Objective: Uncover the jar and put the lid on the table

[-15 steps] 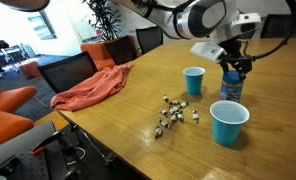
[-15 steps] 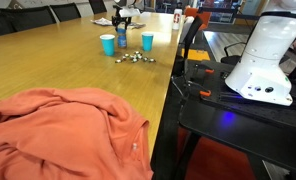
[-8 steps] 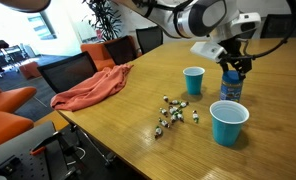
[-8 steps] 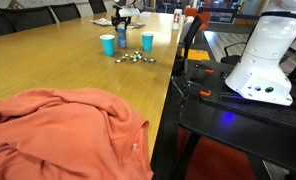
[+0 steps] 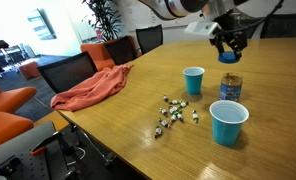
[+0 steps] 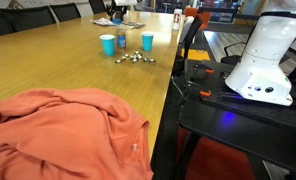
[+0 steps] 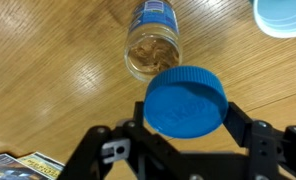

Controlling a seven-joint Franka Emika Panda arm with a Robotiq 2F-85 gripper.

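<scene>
My gripper leaves the jar next, past the nearby blue cup toward the orange cloth and down, because the table between cup and cloth (image 5: 151, 87) is bare.
The jar (image 7: 152, 40) stands open on the wood table (image 7: 48, 90), its brownish contents showing in the wrist view; it also shows in an exterior view (image 5: 229, 87) between two blue cups. My gripper (image 7: 186, 112) is shut on the round blue lid (image 7: 186, 98) and holds it in the air above the jar. In an exterior view my gripper (image 5: 229, 48) hangs well above the jar. In the far exterior view the jar (image 6: 121, 40) is small and the lid shows as a small blue spot.
One blue cup (image 5: 193, 80) stands left of the jar and a bigger-looking one (image 5: 228, 122) nearer the camera. Several small wrapped pieces (image 5: 175, 113) lie scattered on the table. An orange cloth (image 5: 91, 88) lies at the table's edge. Chairs line that side.
My gripper has risen up and a little sideways from the jar's top with the lid in it. The jar stays in place, now uncovered.
</scene>
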